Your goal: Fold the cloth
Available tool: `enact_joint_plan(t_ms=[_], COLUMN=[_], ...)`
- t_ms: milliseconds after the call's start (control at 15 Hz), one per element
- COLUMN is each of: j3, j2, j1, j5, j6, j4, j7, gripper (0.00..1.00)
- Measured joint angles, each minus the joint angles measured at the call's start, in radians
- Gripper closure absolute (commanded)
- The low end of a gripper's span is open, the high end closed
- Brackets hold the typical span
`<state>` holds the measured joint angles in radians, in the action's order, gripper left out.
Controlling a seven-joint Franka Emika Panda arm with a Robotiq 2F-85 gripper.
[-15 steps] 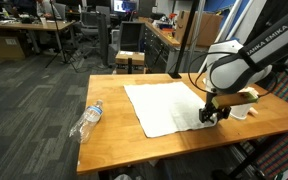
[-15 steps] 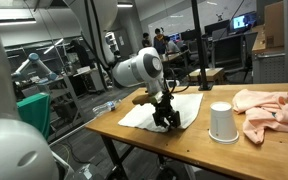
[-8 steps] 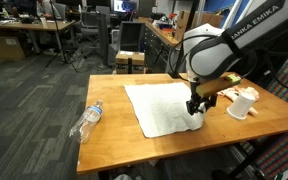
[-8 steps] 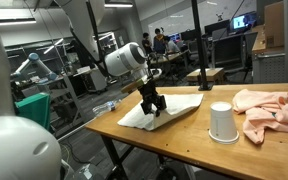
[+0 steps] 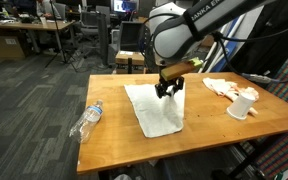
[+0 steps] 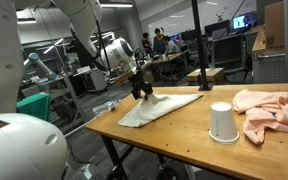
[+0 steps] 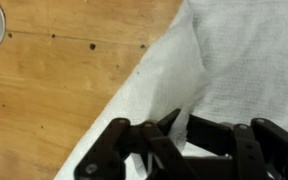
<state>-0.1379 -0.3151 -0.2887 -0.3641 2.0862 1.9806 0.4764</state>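
The cloth's flat far corner (image 5: 132, 90) is still uncovered, so I need to move my gripper across the cloth toward the bottle's side next, over that corner, and let go of the pinched edge of the cloth.
A white cloth (image 5: 156, 108) lies on the wooden table (image 5: 214, 125), partly folded over on itself; it also shows in the exterior view (image 6: 159, 106) and in the wrist view (image 7: 234, 60). My gripper (image 5: 167, 88) is shut on an edge of the cloth and holds it lifted above the cloth's middle. In the exterior view the gripper (image 6: 140, 92) is over the cloth's far end. In the wrist view the black fingers (image 7: 174, 128) pinch a raised fold of the white fabric.
A clear plastic bottle (image 5: 88, 118) lies at one table edge. A white paper cup (image 5: 242, 104) (image 6: 221, 121) stands near a crumpled pink cloth (image 5: 224, 86) (image 6: 269, 108). Office desks and chairs stand behind.
My gripper has carried the cloth's edge from the near corner across the cloth toward its opposite side, folding the fabric over.
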Motion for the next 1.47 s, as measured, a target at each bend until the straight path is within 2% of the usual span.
enact_joint_plan(t_ms=[733, 1200, 1267, 1333, 1467], j3=[0.002, 0.030, 0.037, 0.043, 0.049], j2=[-0.295, -0.426, -0.434, -0.438, -0.439], j1=[-0.067, -0.082, -0.081, -0.079, -0.071], j5=[0.246, 0.304, 0.310, 0.315, 0.332], j6=[-0.064, -0.087, -0.087, -0.087, -0.087], j4=[-0.506, -0.693, -0.707, -0.719, -0.730], j7=[0.083, 0.129, 0.131, 0.132, 0.133], gripper=[1.00, 1.00, 0.85, 0.74, 0.60])
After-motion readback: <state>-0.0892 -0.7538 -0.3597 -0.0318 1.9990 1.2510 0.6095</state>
